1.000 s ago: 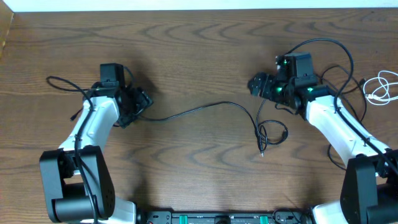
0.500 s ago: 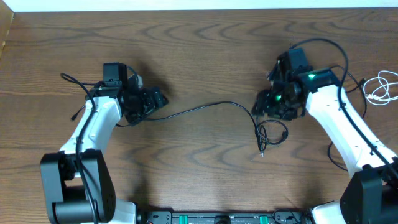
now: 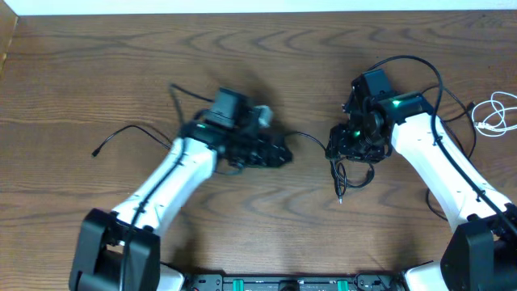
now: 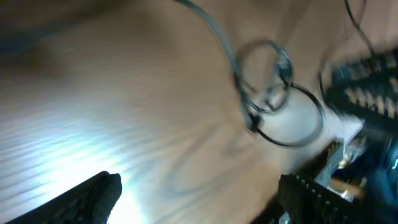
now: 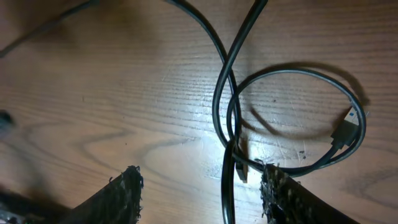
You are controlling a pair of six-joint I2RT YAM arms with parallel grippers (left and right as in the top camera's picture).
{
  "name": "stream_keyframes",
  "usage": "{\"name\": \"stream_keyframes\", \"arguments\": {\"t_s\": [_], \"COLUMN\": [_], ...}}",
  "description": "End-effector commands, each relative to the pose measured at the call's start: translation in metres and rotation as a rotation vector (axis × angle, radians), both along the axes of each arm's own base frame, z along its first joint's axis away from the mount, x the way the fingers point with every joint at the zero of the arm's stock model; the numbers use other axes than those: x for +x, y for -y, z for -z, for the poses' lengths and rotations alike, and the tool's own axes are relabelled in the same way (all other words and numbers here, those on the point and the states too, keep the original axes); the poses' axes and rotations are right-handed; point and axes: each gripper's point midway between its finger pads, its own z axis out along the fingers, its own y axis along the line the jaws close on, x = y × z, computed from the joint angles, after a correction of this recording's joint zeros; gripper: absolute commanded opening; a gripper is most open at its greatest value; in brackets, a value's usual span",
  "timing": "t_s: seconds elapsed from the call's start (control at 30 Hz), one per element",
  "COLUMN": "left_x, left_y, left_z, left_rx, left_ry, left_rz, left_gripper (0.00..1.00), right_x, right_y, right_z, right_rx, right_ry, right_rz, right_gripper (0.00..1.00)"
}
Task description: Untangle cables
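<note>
Next, my left gripper will lower across and back onto the black cable (image 3: 311, 137) beside the loop, since that part of the cable lies below it, to its right in the overhead view.
The black cable (image 3: 311, 137) lies across the table's middle. It forms a small loop (image 3: 353, 173) with a plug end (image 3: 340, 197) below my right gripper (image 3: 341, 149). In the right wrist view my right gripper (image 5: 202, 194) is open and low over the table, and the cable (image 5: 225, 186) runs between its fingers beside the loop (image 5: 298, 118). My left gripper (image 3: 283, 153) is open and empty, just left of the loop. The blurred left wrist view shows the gripper (image 4: 199, 194) wide open with the loop (image 4: 273, 99) ahead. The white cable (image 3: 494, 111) lies coiled at the right edge.
The black cable's far end (image 3: 97, 151) trails at the left, partly hidden under my left arm (image 3: 174, 174). Thicker black cords arch over my right arm (image 3: 428, 153). The two grippers are close together at centre right.
My left arm has swung far right, from the left side to just beside the loop. My right gripper has shifted slightly and sits over the cable near the loop.
</note>
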Motion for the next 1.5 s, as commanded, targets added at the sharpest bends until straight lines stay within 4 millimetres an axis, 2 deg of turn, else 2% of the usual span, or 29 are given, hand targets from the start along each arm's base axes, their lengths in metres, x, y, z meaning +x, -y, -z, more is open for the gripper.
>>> {"name": "stream_keyframes", "arguments": {"t_s": [0.0,0.1,0.2,0.33,0.4,0.53,0.8,0.93,1.23,1.4,1.47], "left_x": [-0.005,-0.011,-0.011,-0.011,-0.013,-0.019,-0.036,-0.044,-0.041,-0.042,-0.042], "left_y": [0.024,0.044,0.054,0.069,0.084,0.099,0.114,0.125,0.133,0.132,0.132], "left_z": [-0.004,0.000,0.001,-0.004,-0.010,-0.011,0.014,0.018,0.015,0.032,0.038], "left_rx": [0.056,0.133,0.176,0.176,0.138,0.110,0.144,0.134,0.104,0.135,0.144], "left_ry": [0.061,0.126,0.175,0.228,0.260,0.281,0.244,0.252,0.273,0.243,0.226], "left_rz": [0.010,-0.021,-0.067,-0.115,-0.096,-0.066,-0.013,0.017,0.017,0.014,0.004], "left_gripper": [0.86,0.86,0.86,0.86,0.86,0.86,0.86,0.86,0.86,0.84,0.80], "right_x": [0.005,0.014,0.024,0.036,0.046,0.055,0.057,0.058,0.056,0.051,0.048], "right_y": [0.013,0.023,0.027,0.013,0.008,0.001,0.001,0.001,-0.002,-0.008,-0.010], "right_z": [0.001,0.005,0.014,0.026,0.039,0.057,0.060,0.060,0.061,0.061,0.061], "right_rx": [-0.016,-0.018,-0.006,0.088,0.103,0.134,0.135,0.135,0.134,0.128,0.126], "right_ry": [0.012,0.015,0.017,0.002,0.002,-0.019,-0.016,-0.012,-0.018,-0.029,-0.035], "right_rz": [0.032,0.067,0.090,0.088,0.094,0.113,0.113,0.113,0.106,0.086,0.078], "right_gripper": [0.60,0.60,0.61,0.55,0.51,0.53,0.49,0.49,0.48,0.44,0.43]}}
